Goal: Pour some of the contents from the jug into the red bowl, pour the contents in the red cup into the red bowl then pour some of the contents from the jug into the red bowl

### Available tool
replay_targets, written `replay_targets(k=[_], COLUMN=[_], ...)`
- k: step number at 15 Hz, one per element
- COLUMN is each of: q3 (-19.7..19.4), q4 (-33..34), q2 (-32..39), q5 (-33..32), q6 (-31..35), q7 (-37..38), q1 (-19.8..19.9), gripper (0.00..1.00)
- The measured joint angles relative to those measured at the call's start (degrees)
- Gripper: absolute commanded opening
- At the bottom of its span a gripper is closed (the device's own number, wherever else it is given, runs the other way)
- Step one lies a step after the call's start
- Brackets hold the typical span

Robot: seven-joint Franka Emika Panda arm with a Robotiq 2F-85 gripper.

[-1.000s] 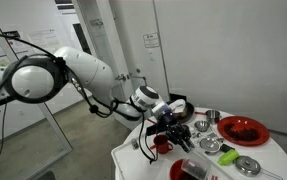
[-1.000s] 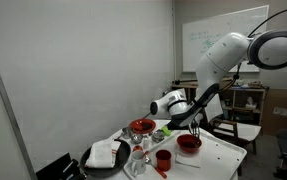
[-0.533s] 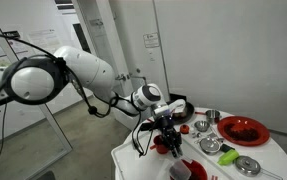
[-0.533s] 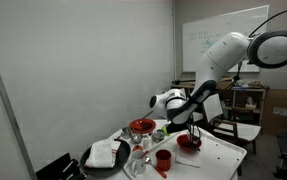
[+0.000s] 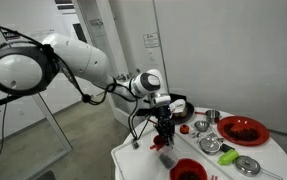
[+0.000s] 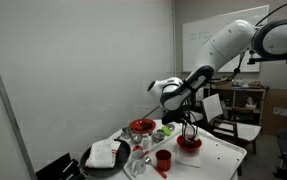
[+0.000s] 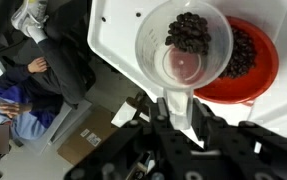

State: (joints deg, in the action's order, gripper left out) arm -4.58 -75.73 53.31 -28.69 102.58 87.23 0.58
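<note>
The gripper moves away from the red bowl [image 5: 188,170] next, down to the bare tabletop [image 5: 136,160] beside the red cup, to release the handle, since the bowl holds dark pieces.
My gripper [image 7: 178,118] is shut on the handle of the clear jug [image 7: 186,55], which has dark pieces lying in its far side. In the wrist view the jug hangs over the table's edge, with the red bowl [image 7: 251,62] just beyond it and partly under its rim. The bowl holds dark pieces too. In both exterior views the gripper [image 5: 165,126] [image 6: 186,118] points down above the red bowl [image 5: 188,170] [image 6: 189,143]. The red cup [image 6: 163,158] stands upright on the table in front of the bowl.
A large flat red dish [image 5: 243,130] [image 6: 141,126], metal bowls [image 5: 211,145] [image 5: 248,165] and a green thing [image 5: 226,156] crowd the white table [image 6: 218,160]. A black frying pan with a white cloth [image 6: 105,155] lies at one end. A seated person [image 7: 28,75] is beside the table.
The arm has moved sideways and up, lifting the jug away from the red bowl. The grip has stayed the same.
</note>
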Motion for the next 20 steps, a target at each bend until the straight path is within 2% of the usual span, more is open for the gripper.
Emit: replay_targets(k=[6,15,20], q3=[1.6,3.7,3.5], q4=[-2.2,-6.1,-6.5], q2=[-4.8,-4.0,-1.2], q5=[11.0,26.0,33.0], q6=[-0.1,1.6,1.9], q7=[-15.4,-36.8,-42.6], q1=[-0.7,-0.4,0.4], gripper=[0.09,0.09,0.09])
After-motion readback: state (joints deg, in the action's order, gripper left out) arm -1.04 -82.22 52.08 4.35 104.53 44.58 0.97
